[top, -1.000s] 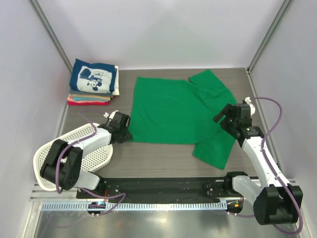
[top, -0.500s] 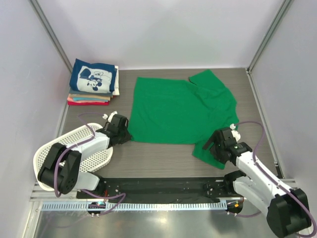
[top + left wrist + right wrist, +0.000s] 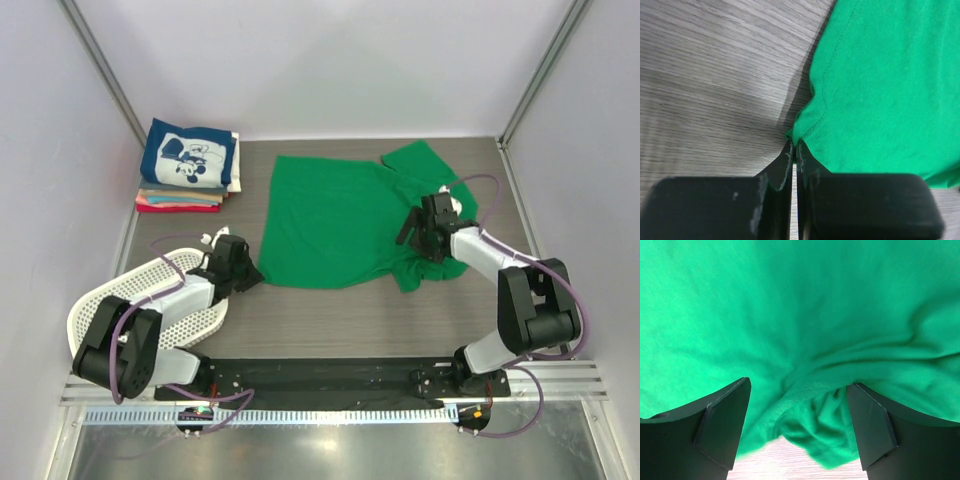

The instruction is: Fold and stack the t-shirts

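My right gripper moves down, back and to the right in the top view next, since the shirt's bunched near edge (image 3: 446, 272) lies below, nearer my base.
The bright green t-shirt (image 3: 340, 215) lies spread flat mid-table, with its near right sleeve (image 3: 425, 268) folded in and bunched. My left gripper (image 3: 248, 274) sits at the shirt's near left corner. In the left wrist view its jaws (image 3: 794, 142) are shut, pinching that corner of the green cloth (image 3: 880, 90). My right gripper (image 3: 412, 228) hovers over the shirt's right side. In the right wrist view (image 3: 797, 384) it is open wide, with bunched green cloth (image 3: 790, 300) between the fingers. A stack of folded t-shirts (image 3: 188, 165), navy cartoon print on top, sits at the back left.
The white perforated basket (image 3: 150, 300) stands upright at the near left, under the left arm. Metal frame posts and pale walls close in the table on the left, right and back.
My right arm swung from the right side down to the near sleeve, then inward over the shirt; the sleeve came in with it and is folded over. The left gripper barely moved.
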